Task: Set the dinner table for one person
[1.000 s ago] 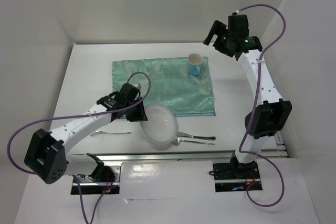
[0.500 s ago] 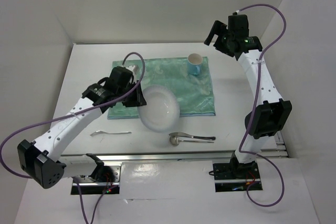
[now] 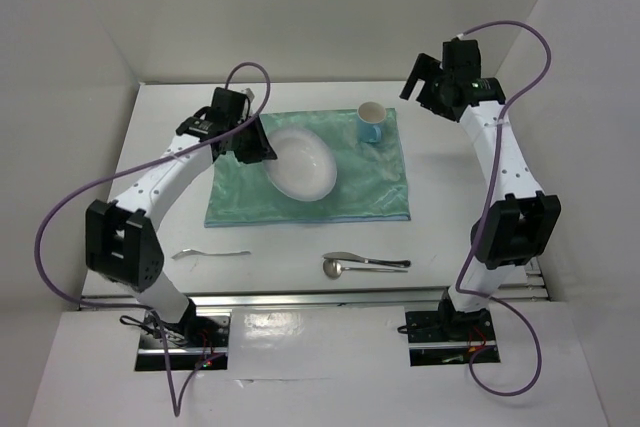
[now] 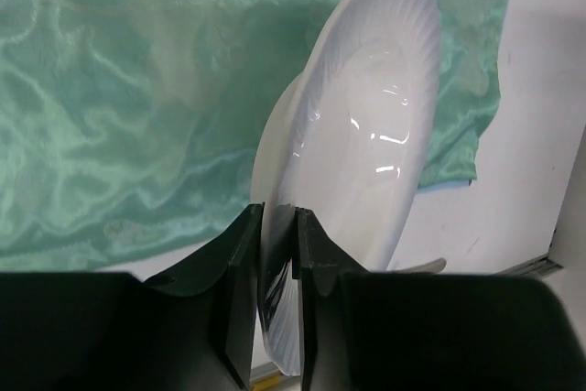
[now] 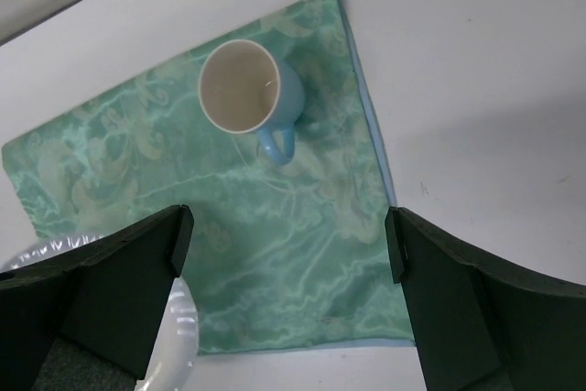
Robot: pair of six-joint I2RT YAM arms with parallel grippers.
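The plate still hangs tilted. My left gripper should next move down toward the right in the top view, onto the middle of the mat, and let go of the plate's rim there.
A white ribbed plate hangs tilted over the teal-green mat, which lies on the white dinner table. My left gripper is shut on the plate's left rim; in the left wrist view the rim runs between the two black fingers of the gripper. A blue cup stands upright on the mat's far right corner. My right gripper hovers high at the back right, open and empty; its wrist view looks down on the cup from the gripper.
A fork lies on the table left of the mat's near edge. A spoon and a knife lie together near the front middle. A metal rail runs along the near edge. White walls enclose the table.
The left arm has carried the plate from near the front edge away and up over the mat's middle. The right arm shifted slightly to the right.
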